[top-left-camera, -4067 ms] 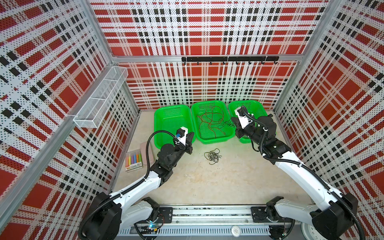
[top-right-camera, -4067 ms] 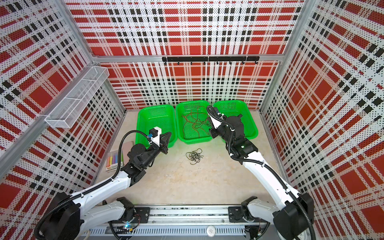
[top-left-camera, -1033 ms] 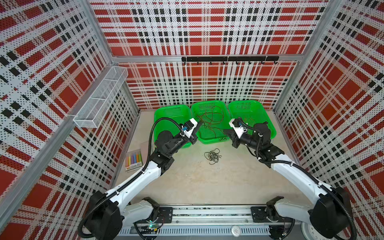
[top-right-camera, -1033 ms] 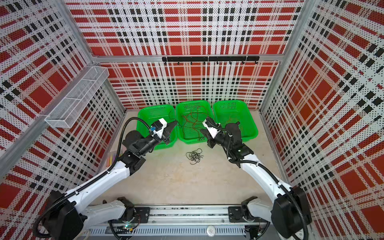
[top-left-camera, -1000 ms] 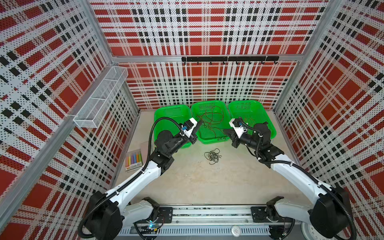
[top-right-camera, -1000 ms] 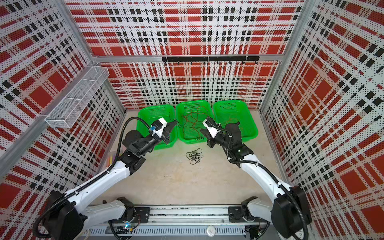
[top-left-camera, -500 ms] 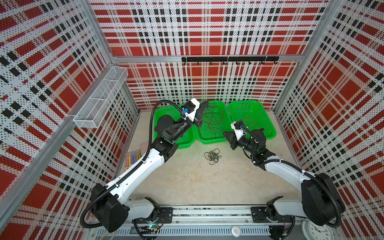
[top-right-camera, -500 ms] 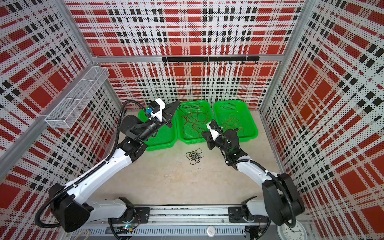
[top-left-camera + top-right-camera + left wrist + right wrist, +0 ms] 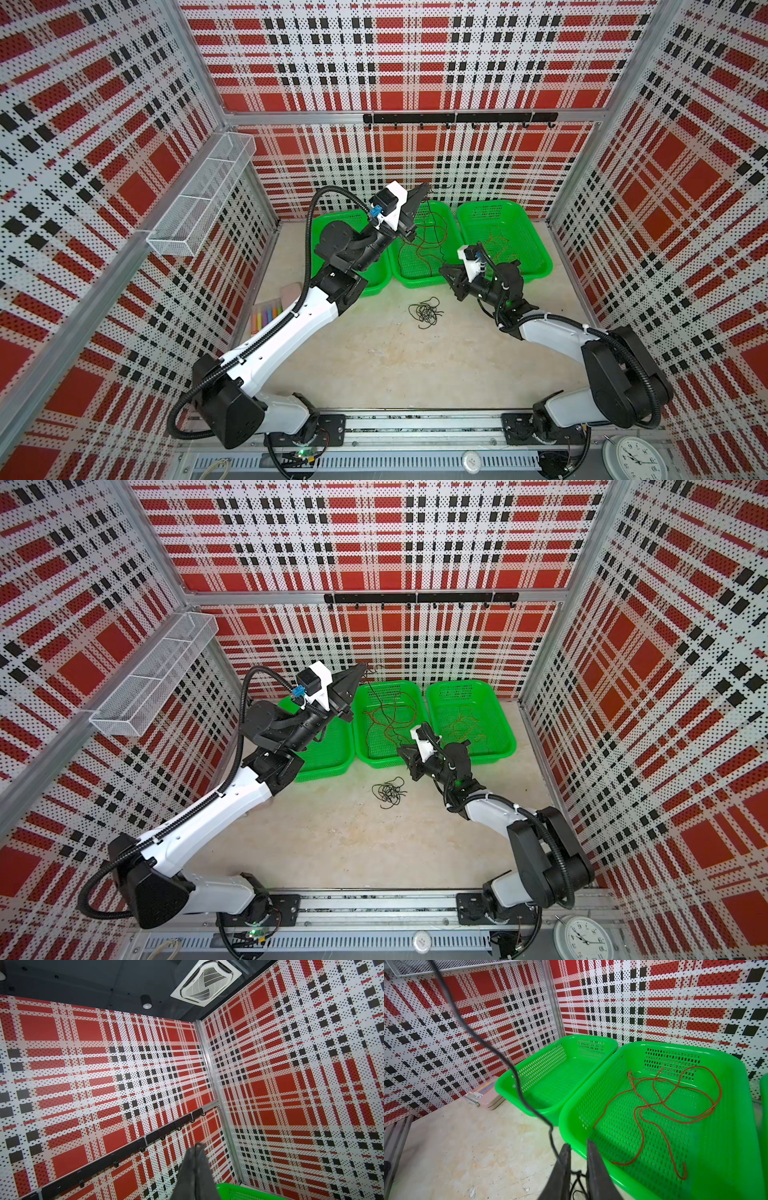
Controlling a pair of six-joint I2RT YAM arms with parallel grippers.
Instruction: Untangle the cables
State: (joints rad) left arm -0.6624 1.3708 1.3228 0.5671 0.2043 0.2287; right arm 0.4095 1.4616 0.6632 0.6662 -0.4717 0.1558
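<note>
My left gripper will next move down and across over the empty green basket (image 9: pixel 328 744) and let go of the thin black cable, since the red cable fills the middle basket.
My left gripper (image 9: pixel 424 187) (image 9: pixel 363 667) (image 9: pixel 198 1145) is raised high near the back wall and is shut on a thin black cable (image 9: pixel 517 1082). That cable hangs down over the middle green basket (image 9: pixel 419 282) toward my right gripper (image 9: pixel 442 272) (image 9: pixel 400 750) (image 9: pixel 578 1145). The right gripper is low at that basket's front rim, jaws slightly apart, with black strands running loose through the gap. A red cable (image 9: pixel 654 1105) loops inside the middle basket. A small black cable tangle (image 9: pixel 424 311) (image 9: pixel 388 791) lies on the table. Orange-brown cables (image 9: pixel 498 245) lie in the right basket.
The left green basket (image 9: pixel 332 220) (image 9: pixel 560 1076) holds nothing that I can see. A box of coloured chalks (image 9: pixel 266 316) (image 9: pixel 483 1093) sits by the left wall. A wire shelf (image 9: pixel 199 208) juts from that wall, and a black hook rail (image 9: pixel 457 118) crosses the back wall.
My left arm rose toward the back wall, drawing the black cable up. My right gripper sank to the front of the middle basket and its jaws parted a little.
</note>
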